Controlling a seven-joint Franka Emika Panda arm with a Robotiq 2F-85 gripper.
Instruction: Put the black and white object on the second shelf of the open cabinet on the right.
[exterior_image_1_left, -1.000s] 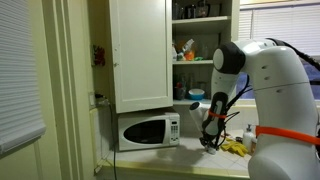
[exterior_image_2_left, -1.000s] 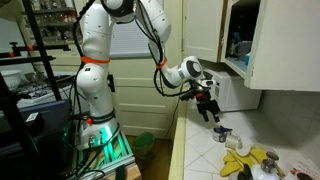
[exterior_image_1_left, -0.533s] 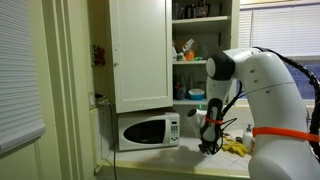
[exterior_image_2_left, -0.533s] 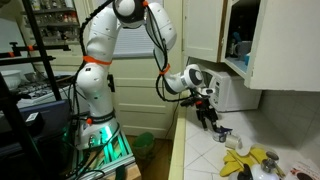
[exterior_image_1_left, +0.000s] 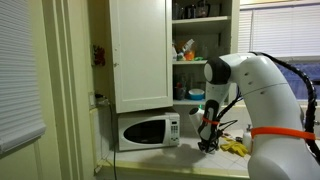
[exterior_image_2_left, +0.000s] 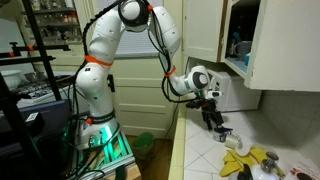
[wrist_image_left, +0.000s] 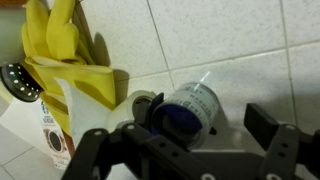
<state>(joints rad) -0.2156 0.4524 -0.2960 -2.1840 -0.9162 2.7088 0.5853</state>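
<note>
My open fingers already have the cylinder (exterior_image_2_left: 222, 131) (wrist_image_left: 188, 108) between them, so my gripper will move a little away from the yellow gloves, low over the counter, and close on it.
The black and white object (wrist_image_left: 190, 108) is a small cylinder with a dark end and a white label. It stands upright on the tiled counter. My gripper (wrist_image_left: 205, 128) is open, low over the counter, with the cylinder between its two fingers, closer to the left one. In both exterior views the gripper (exterior_image_1_left: 207, 143) (exterior_image_2_left: 220, 127) hangs just above the counter beside the microwave. The open cabinet (exterior_image_1_left: 205, 40) is above it. Its second shelf (exterior_image_1_left: 203, 62) carries orange and red packages. The cabinet also shows in an exterior view (exterior_image_2_left: 243, 40).
Yellow rubber gloves (wrist_image_left: 62, 50) (exterior_image_2_left: 246, 160) lie on the counter close to the cylinder. A printed packet (wrist_image_left: 50, 140) lies beside them. The white microwave (exterior_image_1_left: 148, 130) stands under the cabinet door (exterior_image_1_left: 140, 55). A blue bowl (exterior_image_1_left: 196, 95) sits on the lower board.
The arm has bent further and brought the gripper down to the counter, around the cylinder. The cylinder has not moved.
</note>
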